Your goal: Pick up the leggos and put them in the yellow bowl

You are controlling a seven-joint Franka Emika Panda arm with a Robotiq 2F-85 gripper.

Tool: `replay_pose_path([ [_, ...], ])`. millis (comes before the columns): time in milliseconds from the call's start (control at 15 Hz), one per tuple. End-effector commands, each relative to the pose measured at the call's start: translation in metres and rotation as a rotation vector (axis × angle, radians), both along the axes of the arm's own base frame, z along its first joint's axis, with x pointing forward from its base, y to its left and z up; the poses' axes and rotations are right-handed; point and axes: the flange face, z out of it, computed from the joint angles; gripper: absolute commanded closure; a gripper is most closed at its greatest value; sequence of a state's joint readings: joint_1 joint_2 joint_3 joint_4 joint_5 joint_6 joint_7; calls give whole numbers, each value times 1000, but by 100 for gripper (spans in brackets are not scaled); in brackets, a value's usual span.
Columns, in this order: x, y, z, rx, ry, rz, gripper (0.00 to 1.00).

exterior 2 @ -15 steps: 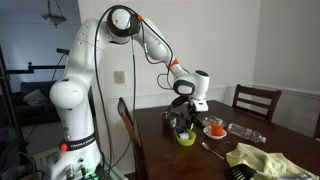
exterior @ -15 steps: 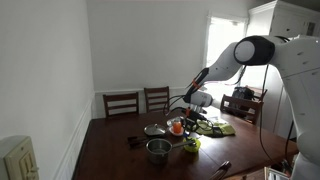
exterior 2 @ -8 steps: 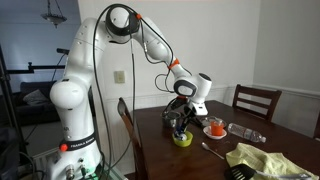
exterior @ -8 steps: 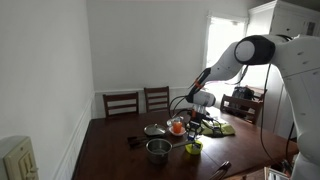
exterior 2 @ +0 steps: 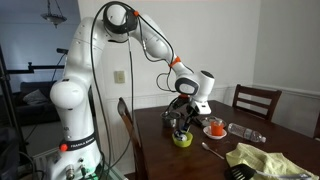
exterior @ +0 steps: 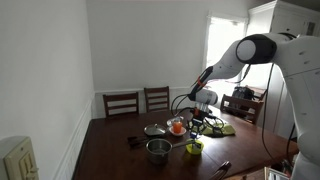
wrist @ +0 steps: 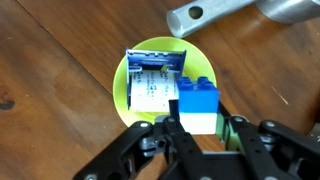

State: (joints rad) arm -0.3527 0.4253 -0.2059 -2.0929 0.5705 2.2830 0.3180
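Note:
I need to move my gripper left in the wrist view next, over the inside of the yellow bowl (wrist: 130, 85), because the held block hangs over the bowl's rim.
In the wrist view my gripper (wrist: 198, 122) is shut on a blue and white lego block (wrist: 197, 104) and holds it above the right edge of the yellow bowl (wrist: 130, 85). A white and blue thing (wrist: 153, 82) lies inside the bowl. In both exterior views the gripper (exterior: 199, 117) (exterior 2: 189, 113) hangs just over the small yellow-green bowl (exterior: 193, 148) (exterior 2: 184, 139) on the dark wooden table (exterior: 120, 160).
A steel pot (exterior: 158, 150) (exterior 2: 173, 121) stands beside the bowl; its handle (wrist: 215, 12) shows in the wrist view. A small white bowl with an orange thing (exterior: 177, 126) (exterior 2: 214, 128), a green cloth (exterior 2: 262, 159), utensils (exterior 2: 214, 153) and chairs (exterior: 121, 103) are around.
The gripper has risen slightly above the yellow bowl with the white and blue thing in it; otherwise little has moved.

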Motion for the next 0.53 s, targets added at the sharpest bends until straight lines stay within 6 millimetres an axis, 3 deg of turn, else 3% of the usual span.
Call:
replay_pose_path([
  [0,-9,-3,4,-70,27,-2,89],
  [467,-20,-2,-4,-127,101,29,89],
])
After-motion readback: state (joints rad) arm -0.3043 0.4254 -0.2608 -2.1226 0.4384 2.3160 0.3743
